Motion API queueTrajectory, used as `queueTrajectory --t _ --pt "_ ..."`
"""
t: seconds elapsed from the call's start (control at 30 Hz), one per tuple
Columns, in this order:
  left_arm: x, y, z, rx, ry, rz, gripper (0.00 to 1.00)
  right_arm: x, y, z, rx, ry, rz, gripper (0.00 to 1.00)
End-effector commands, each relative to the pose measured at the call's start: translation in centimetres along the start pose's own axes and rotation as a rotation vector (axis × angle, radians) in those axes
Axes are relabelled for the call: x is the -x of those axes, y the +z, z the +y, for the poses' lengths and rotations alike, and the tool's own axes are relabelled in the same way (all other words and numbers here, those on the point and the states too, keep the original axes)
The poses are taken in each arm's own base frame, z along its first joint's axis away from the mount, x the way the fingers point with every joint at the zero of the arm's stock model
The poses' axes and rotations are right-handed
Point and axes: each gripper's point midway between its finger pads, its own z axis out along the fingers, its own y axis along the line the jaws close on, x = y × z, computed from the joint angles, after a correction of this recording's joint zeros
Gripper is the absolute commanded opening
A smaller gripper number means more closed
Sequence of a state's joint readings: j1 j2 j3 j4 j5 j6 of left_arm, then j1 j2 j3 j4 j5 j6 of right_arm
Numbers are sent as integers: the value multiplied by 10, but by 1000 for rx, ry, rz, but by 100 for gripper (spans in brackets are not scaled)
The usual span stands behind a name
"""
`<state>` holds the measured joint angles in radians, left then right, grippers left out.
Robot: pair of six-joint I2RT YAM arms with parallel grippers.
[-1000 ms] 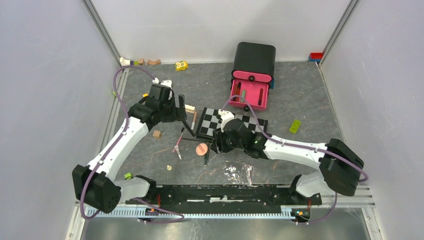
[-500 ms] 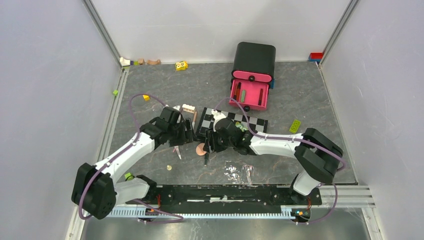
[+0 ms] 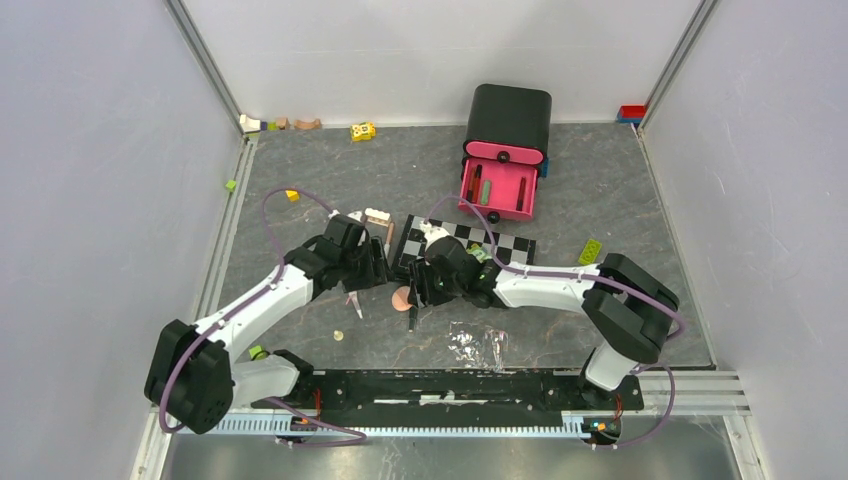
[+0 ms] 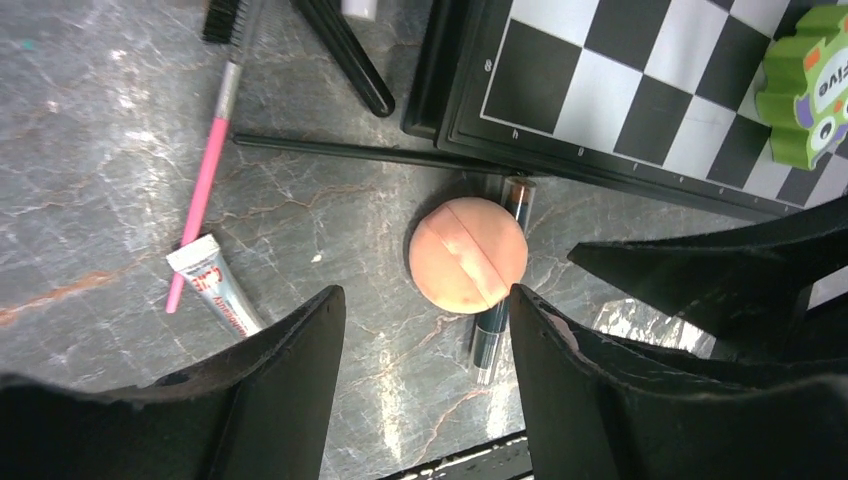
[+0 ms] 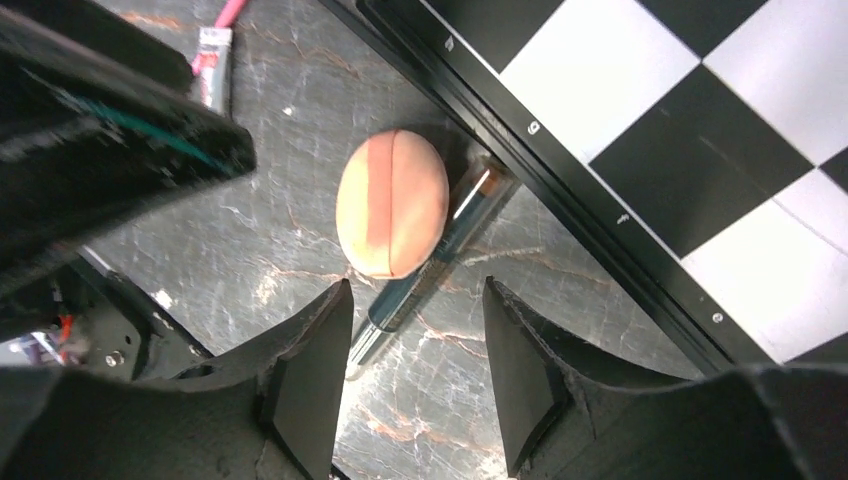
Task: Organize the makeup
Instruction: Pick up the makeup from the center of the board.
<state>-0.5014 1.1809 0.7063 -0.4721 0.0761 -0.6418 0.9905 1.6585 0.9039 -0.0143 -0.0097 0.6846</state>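
Observation:
My right gripper is going to lower toward the puff next, onto that exposed barrel (image 3: 413,318) (image 5: 403,296). The puff covers only part of the dark pencil and leaves its near part bare.
A round peach puff (image 4: 467,255) lies on the grey table beside the chequered board (image 4: 640,90), on top of a dark pencil (image 4: 495,330). A pink-handled brush (image 4: 205,185), a small white tube (image 4: 215,285), a thin dark pencil (image 4: 340,150) and a black brush handle (image 4: 345,50) lie to its left. My left gripper (image 4: 425,300) is open and empty, hovering just short of the puff. My right gripper (image 5: 417,290) is open and empty above the dark pencil (image 5: 420,285), with the puff (image 5: 391,202) just ahead. In the top view both grippers (image 3: 378,270) (image 3: 415,285) face each other over the puff (image 3: 402,298).
An open pink drawer (image 3: 497,188) with items inside stands under a black case (image 3: 510,115) at the back. A green toy (image 4: 805,85) sits on the board. Toy blocks (image 3: 362,131) line the back wall. A green block (image 3: 590,252) lies right. Clear plastic (image 3: 478,343) lies near the front.
My left gripper has swung from the back left down to the puff. My right gripper has edged left toward it. Over the last half second both have barely moved.

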Motion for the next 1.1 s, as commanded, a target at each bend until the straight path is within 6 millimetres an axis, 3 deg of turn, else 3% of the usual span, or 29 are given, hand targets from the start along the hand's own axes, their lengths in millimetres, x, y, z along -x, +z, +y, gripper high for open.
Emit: queueTrajectory --t 0.0,0.27,0.6,0.9,1.07 --pt "38 -16 -4 57 44 -111 69 -2 -4 1 -52 -46 -10 59" --pt "77 -51 -16 91 116 -201 71 -17 6 -2 -92 -89 21 60" --pt "94 -59 -24 96 153 -222 72 -21 11 -8 -179 -186 33 57" --pt "117 -70 -37 92 203 -263 73 -16 14 4 -140 -190 20 57" --pt "135 -77 -44 104 239 -292 73 -27 24 -8 -198 -227 67 54"
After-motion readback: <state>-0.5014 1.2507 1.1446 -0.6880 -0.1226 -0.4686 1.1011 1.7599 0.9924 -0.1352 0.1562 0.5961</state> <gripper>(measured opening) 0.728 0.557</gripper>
